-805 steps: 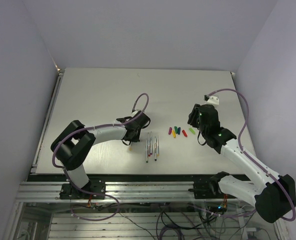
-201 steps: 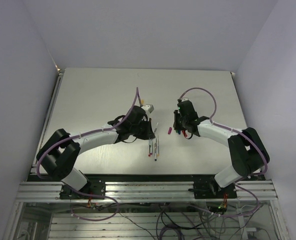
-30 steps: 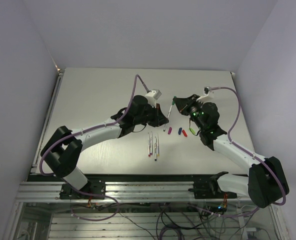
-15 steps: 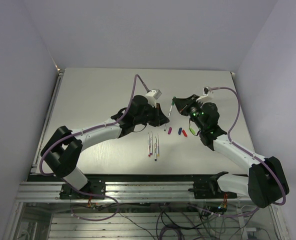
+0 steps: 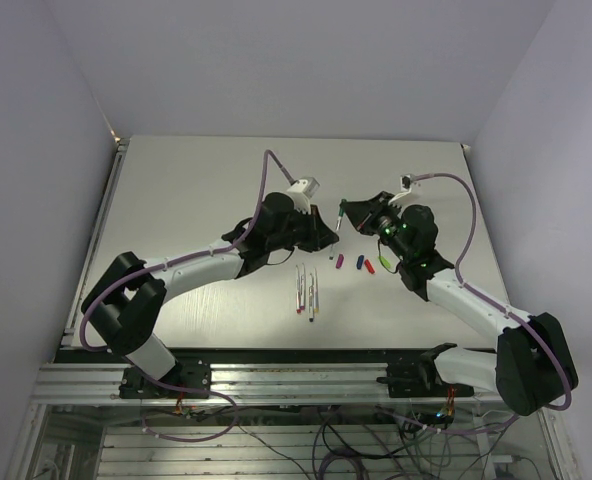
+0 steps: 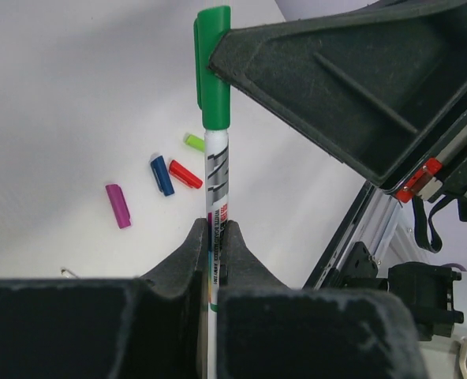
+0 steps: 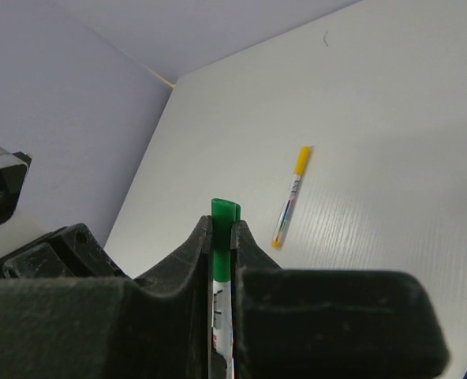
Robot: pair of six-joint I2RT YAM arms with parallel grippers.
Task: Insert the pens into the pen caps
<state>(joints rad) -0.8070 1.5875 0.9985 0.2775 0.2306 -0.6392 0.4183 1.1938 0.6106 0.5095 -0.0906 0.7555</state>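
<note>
The left gripper swings to its left in the top view next, comes down and releases on the clear tabletop below, beside the yellow-capped pen.
My left gripper (image 6: 215, 233) is shut on the body of a whitish pen (image 6: 217, 178), held in the air. A dark green cap (image 6: 214, 71) sits over the pen's top end. My right gripper (image 7: 222, 225) is shut on that green cap (image 7: 224, 233). In the top view the two grippers meet above mid-table, left (image 5: 328, 237) and right (image 5: 348, 210). Purple (image 6: 118, 205), blue (image 6: 162, 174), red (image 6: 185, 174) and light green (image 6: 193, 142) caps lie on the table below. A pen with a yellow cap on it (image 7: 290, 196) lies apart.
Several uncapped pens (image 5: 306, 292) lie side by side on the table to the left of the caps. The purple cap (image 5: 339, 262), blue cap (image 5: 359, 263) and red cap (image 5: 369, 267) lie in a row just in front of where the two grippers meet.
Over the last second the two grippers have drawn slightly closer together, with the pen and green cap held between them. The things on the table have not moved.
</note>
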